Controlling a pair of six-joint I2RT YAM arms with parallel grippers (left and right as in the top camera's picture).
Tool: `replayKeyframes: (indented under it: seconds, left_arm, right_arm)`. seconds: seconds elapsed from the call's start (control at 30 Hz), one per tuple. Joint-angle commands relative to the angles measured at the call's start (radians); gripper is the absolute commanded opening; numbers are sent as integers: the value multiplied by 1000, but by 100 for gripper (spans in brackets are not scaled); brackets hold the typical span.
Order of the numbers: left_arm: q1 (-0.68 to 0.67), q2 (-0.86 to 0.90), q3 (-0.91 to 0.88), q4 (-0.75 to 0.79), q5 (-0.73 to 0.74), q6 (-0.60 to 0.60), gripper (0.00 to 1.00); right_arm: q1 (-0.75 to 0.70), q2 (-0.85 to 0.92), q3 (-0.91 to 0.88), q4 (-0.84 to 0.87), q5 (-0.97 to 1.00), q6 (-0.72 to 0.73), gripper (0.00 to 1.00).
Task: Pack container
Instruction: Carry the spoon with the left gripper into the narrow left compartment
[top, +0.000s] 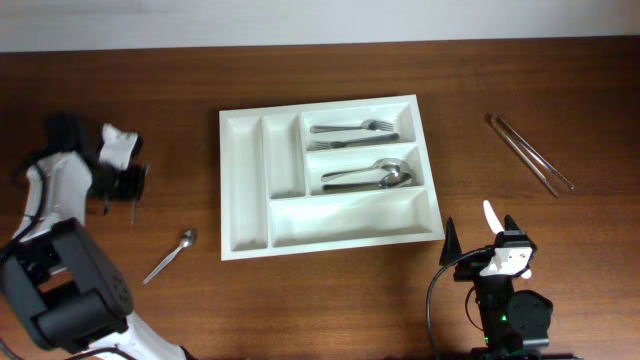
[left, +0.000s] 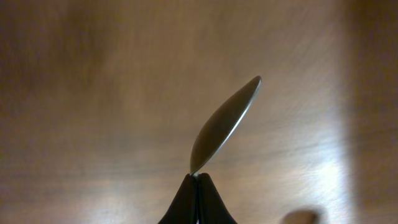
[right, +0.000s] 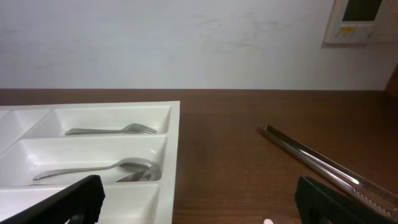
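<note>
I need to carry the cutlery with my left gripper to the right in the overhead view, to the bare narrow section of the tray beside the forks, and release it there.
The white cutlery tray lies in the middle of the table. Its top crosswise compartment holds two forks, the middle one holds spoons, and the others are bare. My left gripper is at the far left, shut on a thin piece of metal cutlery whose blade-like tip points away from the closed jaws. A loose spoon lies on the table left of the tray. My right gripper is open and empty, right of the tray's near corner.
Long metal tongs lie at the right of the table and also show in the right wrist view. A white wall stands behind the table's far edge.
</note>
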Motion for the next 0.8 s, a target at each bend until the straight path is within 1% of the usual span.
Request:
replayKeyframes:
  seconds: [0.0,0.07,0.2,0.3,0.33,0.37,0.43,0.47,0.57,0.67,0.77]
  left_arm:
    - [-115,9,114,-16,65,-228,2]
    - [-171,9,152,-19,86,-285,2]
    - [-316,9,198,-17,107,-446,2]
    - [-426,10,198,-17,101,-498,2]
    - [-452,10,198,-15,93,-534,2]
    - [-494,10,198,-8,91,-599,2]
    - [-549,15,198,17,89,-668,2]
    - [-581,23,198,29,64,-709,2]
    - [-623,51,198,35,6,-774,2]
    - [-630,112,198,36,19,-813,2]
    - [-630,164,198,63,27,-813,2]
  right_arm:
    - [-8,-8,-7,-4,12,13,99]
    - [-8,-8,-7,-4,12,13,99]
    - [-8,-8,-7,-4,12,13,99]
    - [-8,-8,-7,-4,12,13,99]
    - [-8,-8,-7,-4,12,13,99]
    - [-8,-8,-7,-4,12,13,99]
    - [-8,-8,-7,-4,12,13,99]
    - [-8,-8,-7,-4,12,13,98]
    - [-8,-8,-7,-4,12,13,99]
    - [-8,-8,-7,-4,12,13,99]
    - [-8,-8,-7,-4,12,13,99]
